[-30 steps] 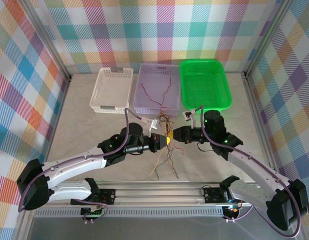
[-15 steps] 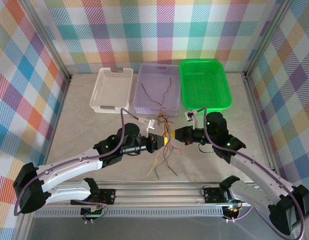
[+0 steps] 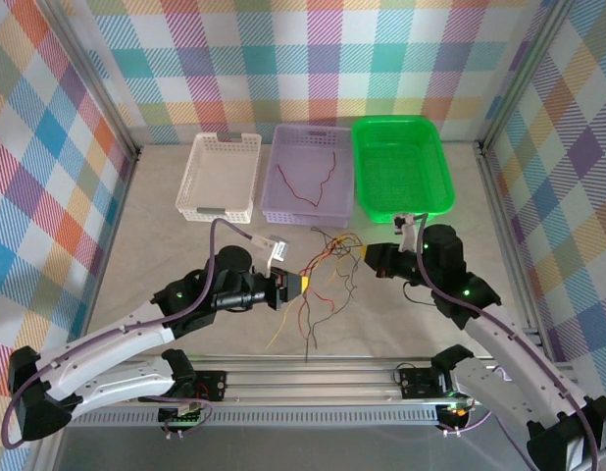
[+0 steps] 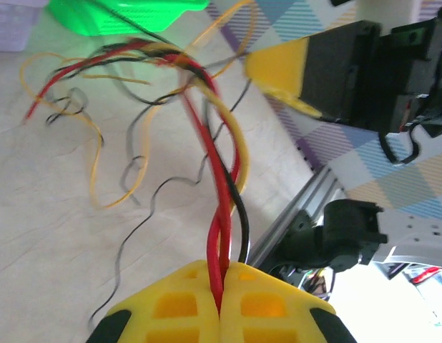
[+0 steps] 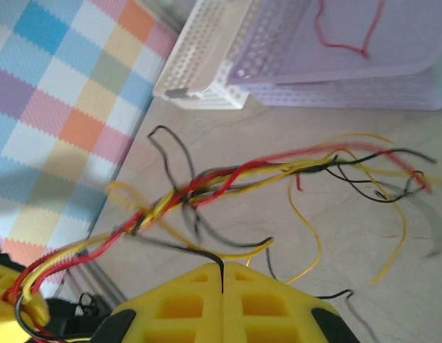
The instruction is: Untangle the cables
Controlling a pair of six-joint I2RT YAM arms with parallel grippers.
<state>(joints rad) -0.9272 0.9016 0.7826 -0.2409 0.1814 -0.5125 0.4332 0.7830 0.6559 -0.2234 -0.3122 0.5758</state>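
Observation:
My right gripper pulls away from my left gripper toward the green basket's near edge (image 3: 385, 219) next, before releasing, as its black wire still enters the bundle.
The cables (image 3: 324, 271) are a tangle of thin red, yellow and black wires stretched above the table between my two grippers. My left gripper (image 3: 299, 286) is shut on the twisted red strands (image 4: 222, 214) of the bundle, with a black and a yellow wire running beside them. My right gripper (image 3: 368, 257) is shut on a single black wire (image 5: 207, 256) that leads away from the bundle (image 5: 228, 174). Loose ends (image 3: 308, 319) hang down to the table. One separate red cable (image 3: 305, 183) lies in the purple basket (image 3: 283, 212).
A white basket (image 3: 217, 210) stands left of the purple one and a green basket (image 3: 401, 162) to its right, all along the back. Checked walls close in the sides. An aluminium rail (image 3: 313, 378) runs along the near edge.
Both grippers have pulled apart, the left one back to the left and the right one to the right. The bundle between them is drawn out longer and looser.

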